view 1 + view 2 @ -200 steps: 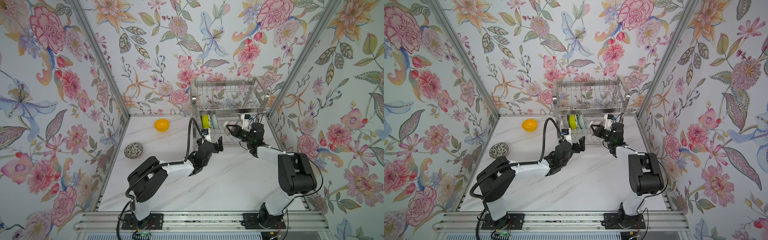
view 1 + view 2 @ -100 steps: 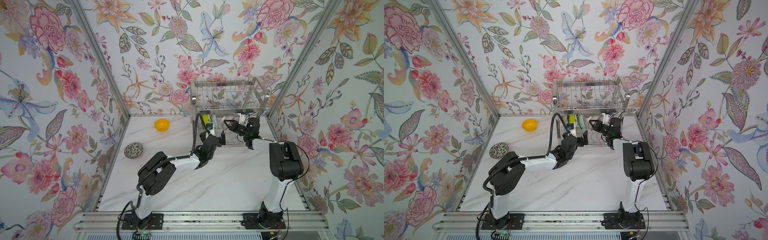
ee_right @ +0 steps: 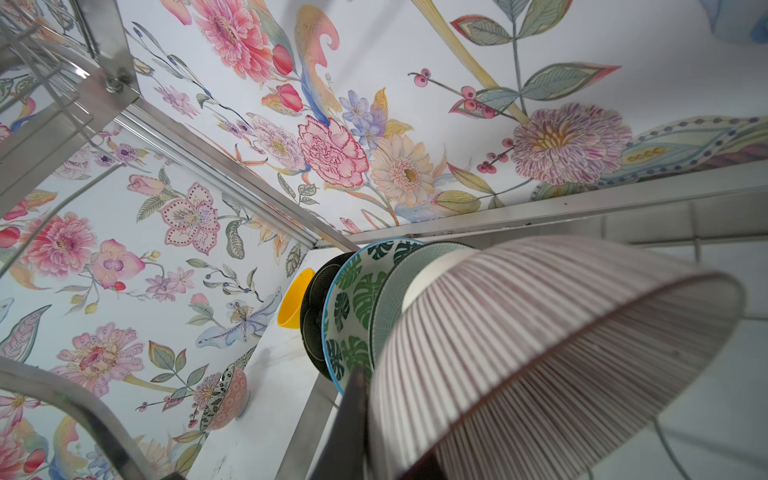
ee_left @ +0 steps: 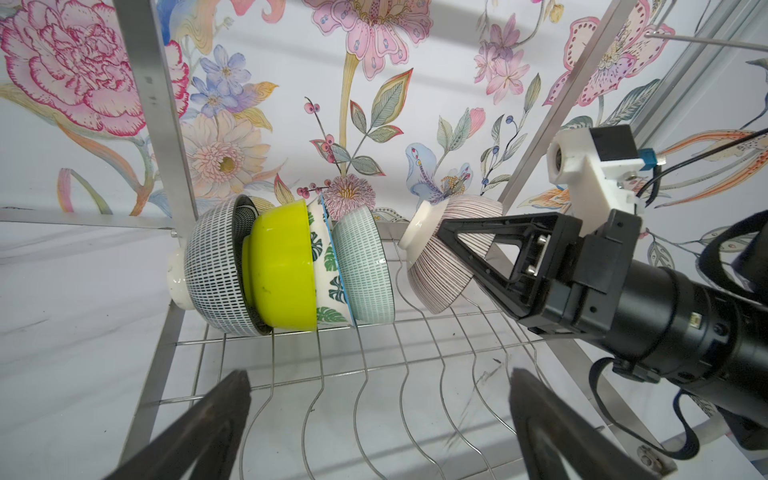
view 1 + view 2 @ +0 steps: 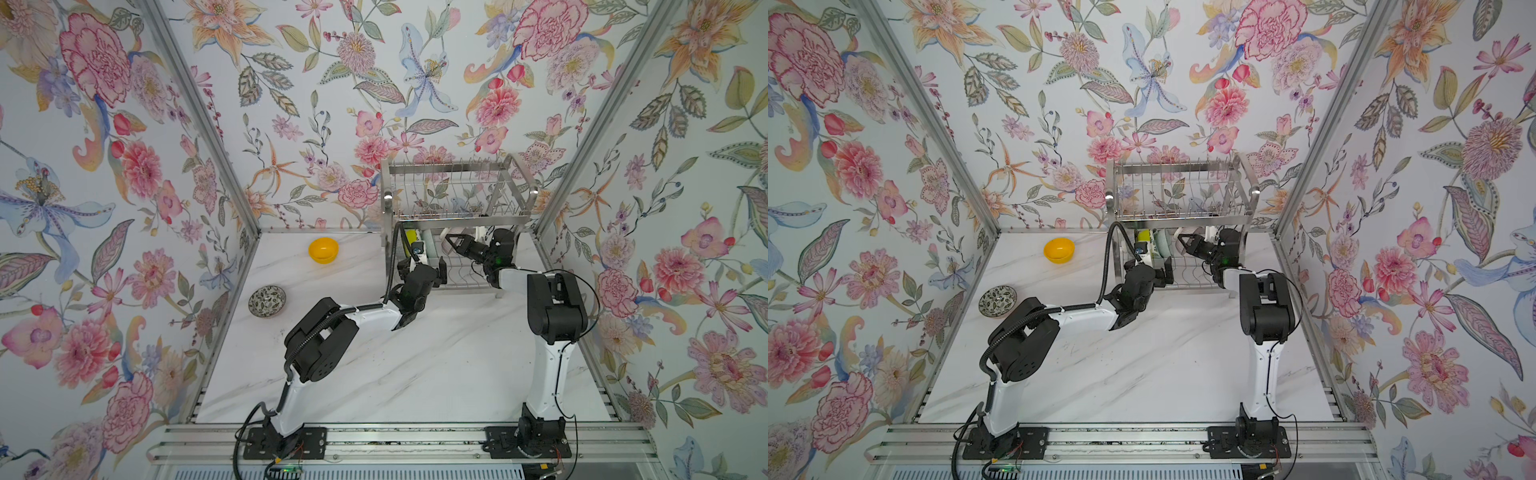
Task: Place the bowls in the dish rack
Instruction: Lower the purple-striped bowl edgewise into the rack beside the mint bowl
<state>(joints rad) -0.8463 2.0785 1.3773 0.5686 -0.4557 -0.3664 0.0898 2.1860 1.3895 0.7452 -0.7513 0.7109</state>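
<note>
The pinkish ribbed bowl is still separated from the row by a gap, so my right gripper should next move toward the open side of the pale green bowl and release the ribbed bowl there.
The steel dish rack (image 5: 457, 199) (image 5: 1179, 191) stands at the back. On edge in its lower tier are several bowls: a black-and-white one (image 4: 212, 266), a lime-green one (image 4: 282, 270), a leaf-print one (image 4: 326, 266) (image 3: 353, 299) and a pale green one (image 4: 361, 266). My right gripper (image 5: 451, 240) (image 4: 440, 226) (image 3: 374, 436) is shut on the rim of the pinkish ribbed bowl (image 4: 432, 282) (image 3: 540, 353), tilted over the tier's wires just right of that row. My left gripper (image 5: 424, 266) (image 4: 380, 374) is open and empty at the tier's front edge.
An orange-yellow bowl (image 5: 323, 250) (image 5: 1059, 249) and a speckled bowl (image 5: 267, 301) (image 5: 997, 301) sit on the white table (image 5: 415, 365) to the left of the rack. The rack's upper tier hangs over both grippers. Flowered walls close in three sides.
Both arms have moved toward the rack. The right gripper has carried the ribbed bowl deeper into the lower tier, and the open left gripper has come up to its front edge.
</note>
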